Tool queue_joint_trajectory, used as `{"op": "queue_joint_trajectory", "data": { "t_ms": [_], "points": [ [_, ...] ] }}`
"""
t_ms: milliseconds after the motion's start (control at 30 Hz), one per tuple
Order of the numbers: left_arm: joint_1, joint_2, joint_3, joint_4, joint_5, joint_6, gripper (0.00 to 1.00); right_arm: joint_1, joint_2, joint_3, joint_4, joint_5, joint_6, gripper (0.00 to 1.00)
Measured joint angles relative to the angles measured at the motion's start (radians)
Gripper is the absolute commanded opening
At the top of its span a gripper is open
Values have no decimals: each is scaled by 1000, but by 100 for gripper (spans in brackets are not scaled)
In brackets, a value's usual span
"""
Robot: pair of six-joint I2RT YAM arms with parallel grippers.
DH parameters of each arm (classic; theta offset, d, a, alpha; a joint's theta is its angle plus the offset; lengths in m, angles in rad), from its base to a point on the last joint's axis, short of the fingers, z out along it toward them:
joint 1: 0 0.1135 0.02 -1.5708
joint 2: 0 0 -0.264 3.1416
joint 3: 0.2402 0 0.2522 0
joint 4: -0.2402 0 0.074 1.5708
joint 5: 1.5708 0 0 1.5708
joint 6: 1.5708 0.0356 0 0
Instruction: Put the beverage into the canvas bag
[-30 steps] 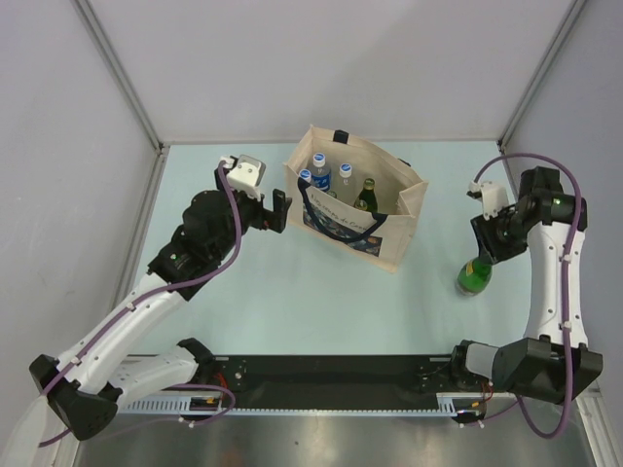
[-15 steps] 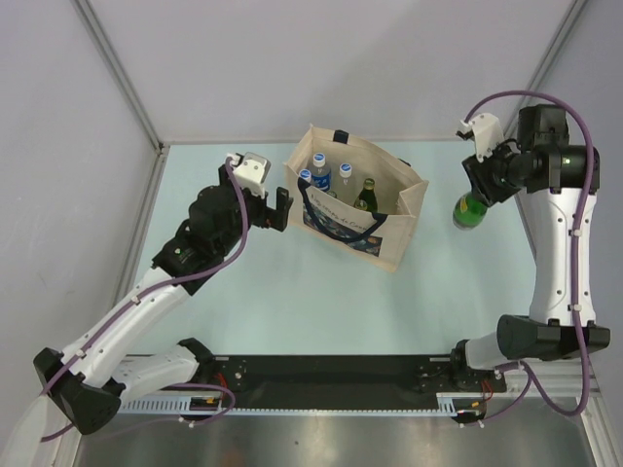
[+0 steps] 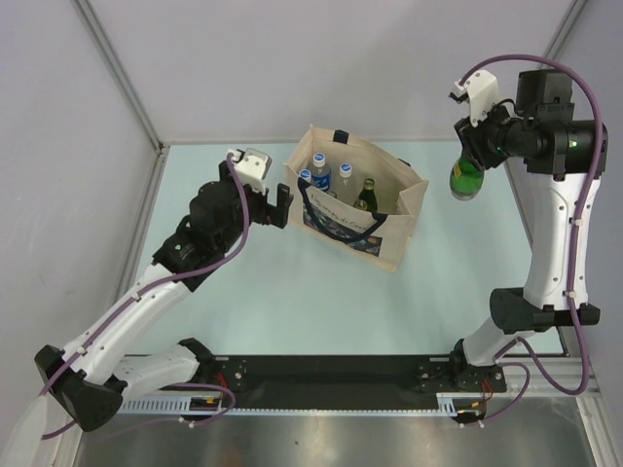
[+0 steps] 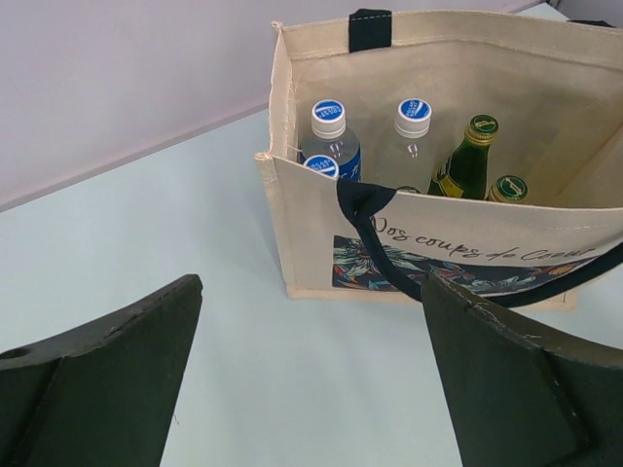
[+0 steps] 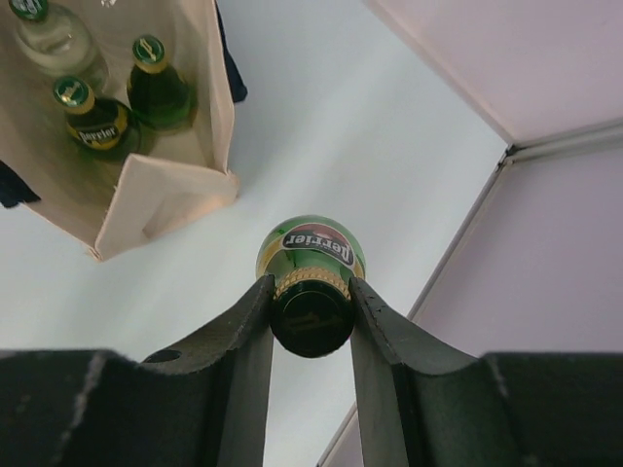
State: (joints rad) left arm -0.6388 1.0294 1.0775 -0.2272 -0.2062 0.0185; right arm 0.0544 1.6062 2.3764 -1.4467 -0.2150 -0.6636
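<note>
The bag's empty end [image 3: 394, 204] [image 5: 90, 183] lies below the robot's right gripper, to the gripper's left in the top view, so this gripper will next carry the bottle over and down and release it.
The beige canvas bag [image 3: 375, 238] with navy handles and a dark printed panel stands mid-table; it also shows in the left wrist view [image 4: 321, 224] and the right wrist view [image 5: 165, 199]. It holds several bottles: clear ones with blue caps [image 4: 328, 131] and green ones [image 4: 465, 165]. My right gripper [image 3: 474, 158] is shut on the neck of a green Perrier bottle [image 5: 310, 255] and holds it high in the air, right of the bag. My left gripper [image 3: 280, 206] is open and empty, just left of the bag.
Grey walls and metal posts enclose the table [image 3: 292, 292] on the left, back and right. The right wall's corner post [image 5: 506, 161] is close beside the lifted bottle.
My right arm has lifted the green bottle off the table and carried it up and toward the back. The left arm has barely moved.
</note>
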Motion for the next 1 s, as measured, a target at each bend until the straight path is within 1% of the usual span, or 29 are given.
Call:
{"op": "queue_joint_trajectory", "data": {
  "t_ms": [300, 567, 700, 867, 1000],
  "points": [
    [0, 15, 0, -5, 0, -2, 100, 67, 60, 130, -1, -35, 43, 0],
    [0, 15, 3, -12, -2, -2, 100, 143, 66, 141, 22, -93, 88, 0],
    [0, 15, 7, -16, -8, -2, 100, 191, 91, 176, 34, -114, 107, 0],
    [1, 16, 7, -21, -22, -2, 100, 244, 101, 180, 94, -133, 118, 0],
    [1, 16, 7, -22, -29, -2, 100, 259, 114, 187, 134, -165, 134, 0]
  ]
}}
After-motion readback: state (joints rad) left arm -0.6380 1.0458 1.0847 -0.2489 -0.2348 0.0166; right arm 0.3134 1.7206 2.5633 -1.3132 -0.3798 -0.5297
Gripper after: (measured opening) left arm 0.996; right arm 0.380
